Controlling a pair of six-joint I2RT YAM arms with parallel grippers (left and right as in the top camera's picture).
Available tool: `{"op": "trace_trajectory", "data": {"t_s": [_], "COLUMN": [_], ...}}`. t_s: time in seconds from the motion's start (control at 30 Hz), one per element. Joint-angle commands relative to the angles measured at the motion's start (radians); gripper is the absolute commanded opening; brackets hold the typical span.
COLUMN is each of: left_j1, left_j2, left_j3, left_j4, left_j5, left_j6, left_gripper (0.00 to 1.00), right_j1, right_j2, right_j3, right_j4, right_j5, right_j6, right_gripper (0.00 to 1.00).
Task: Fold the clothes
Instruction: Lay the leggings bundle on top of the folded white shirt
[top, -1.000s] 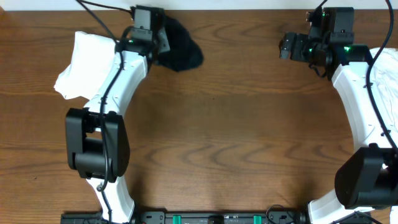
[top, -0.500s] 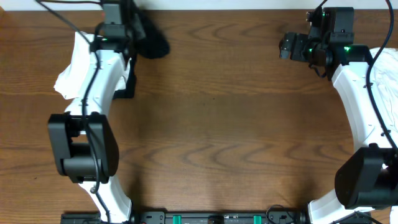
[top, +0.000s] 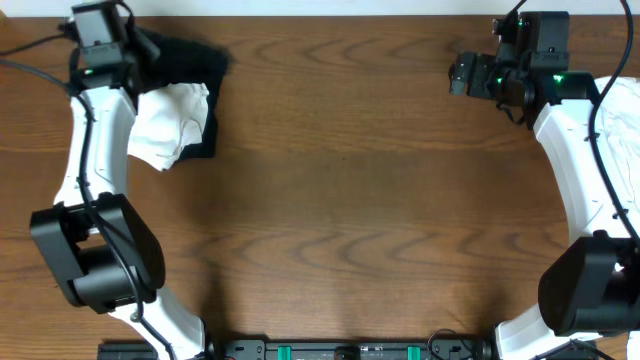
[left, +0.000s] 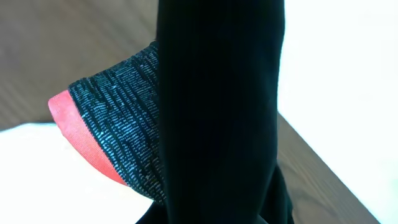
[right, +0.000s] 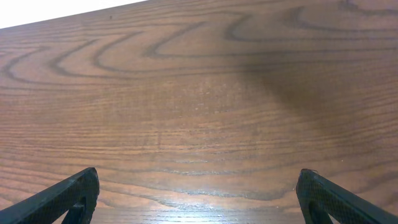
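Observation:
The left gripper should move back and down and release the black cloth (left: 217, 112) over the crumpled white garment (left: 62, 177), which lies uncovered below it, nearer the robot's base.
A black garment (top: 190, 65) hangs at the table's far left, held over a crumpled white garment (top: 170, 120). My left gripper (top: 135, 48) is at the black garment's left end, near the table's back edge. In the left wrist view the black cloth (left: 217, 112) runs down the middle of the frame and hides the fingers; a grey knit band with a red edge (left: 93, 137) shows beside it. The cloth hangs from the jaws, so the gripper is shut on it. My right gripper (top: 460, 75) is open and empty over bare wood (right: 199, 173) at the back right.
A second white cloth (top: 625, 120) lies at the table's right edge under the right arm. The wooden table (top: 350, 200) stretches between the two arms. The arm bases stand at the front edge.
My left gripper has swung left along the back edge, dragging the black garment from the back middle over the white garment. The right arm has not moved.

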Motion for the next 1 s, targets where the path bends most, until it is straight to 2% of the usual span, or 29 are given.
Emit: {"op": "trace_trajectory", "data": {"t_s": [0.0,0.27,0.5,0.67,0.97], "left_j1": [0.011,0.033,0.053,0.053,0.058], "left_j2": [-0.032,-0.032,-0.032,-0.032,-0.032], "left_j3": [0.02,0.018,0.018,0.011,-0.076], "left_j4": [-0.046,-0.214,-0.298,-0.371,-0.382], "left_j5": [0.007,-0.042,-0.051,-0.056,-0.057], "left_j6": [-0.097,-0.259,-0.27,-0.328,-0.331], "left_gripper": [0.06,0.06,0.06,0.06,0.06], "right_j1": [-0.002,-0.002,-0.002,-0.002,-0.002], "right_j2": [0.003,0.003,0.003,0.003,0.003], "right_j3": [-0.003,-0.003,-0.003,-0.003,-0.003], "right_j4": [-0.001,-0.001,-0.001,-0.001,-0.001], "right_j5": [0.01,0.01,0.01,0.01,0.01], "right_j6": [0.0,0.0,0.0,0.0,0.0], "right_gripper": [0.99,0.99,0.99,0.99,0.99]}}
